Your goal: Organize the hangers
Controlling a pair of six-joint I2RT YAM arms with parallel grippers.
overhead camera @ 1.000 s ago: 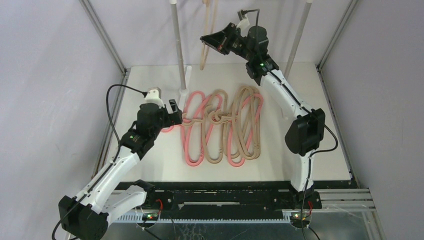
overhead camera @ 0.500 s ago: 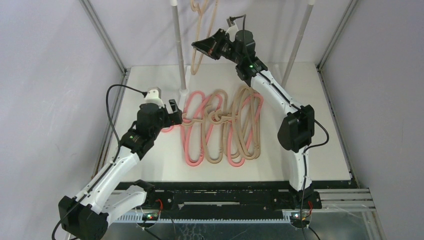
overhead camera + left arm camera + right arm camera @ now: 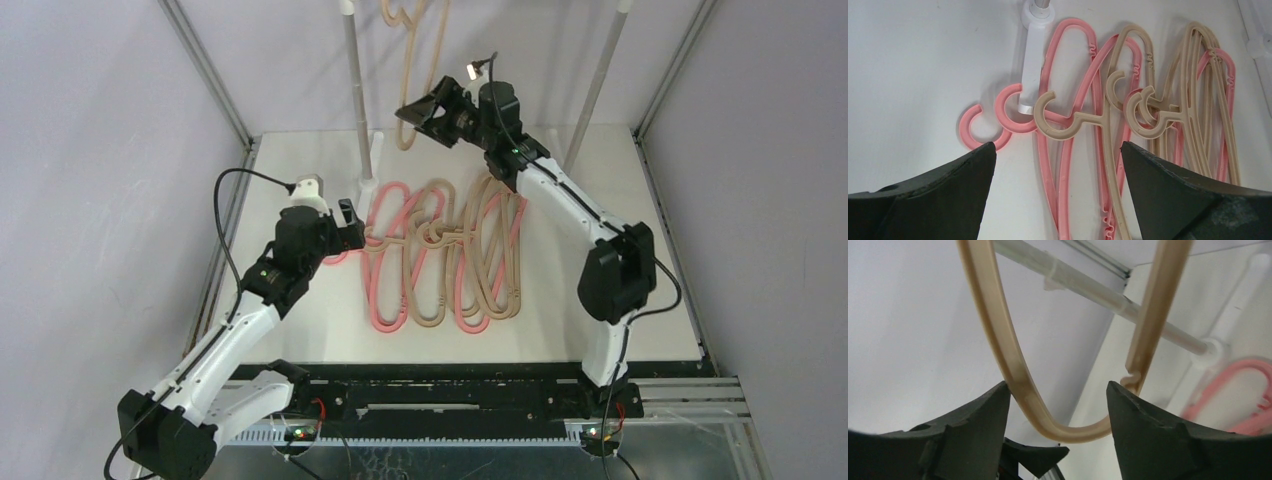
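One beige hanger already hangs, so my right gripper will move back next, then tip down onto a long side of the pile's top beige hanger.
Several pink and beige hangers lie tangled in a pile on the white table. One more beige hanger hangs upright at the back, its top out of view. My right gripper is open around that hanger's lower bend. In the right wrist view the beige hanger passes loosely between the spread jaws of the right gripper, close to the left finger. My left gripper is open at the pile's left edge. In the left wrist view it hovers over several pink and beige hangers.
Two grey rack poles rise at the back of the table. The left pole's white foot lies among the pink hooks. A pole crosses behind the hanging hanger. Frame struts and grey walls close in both sides.
The right gripper carried the beige hanger down, then opened and let it go; the hanger now hangs by itself. The left arm has not moved.
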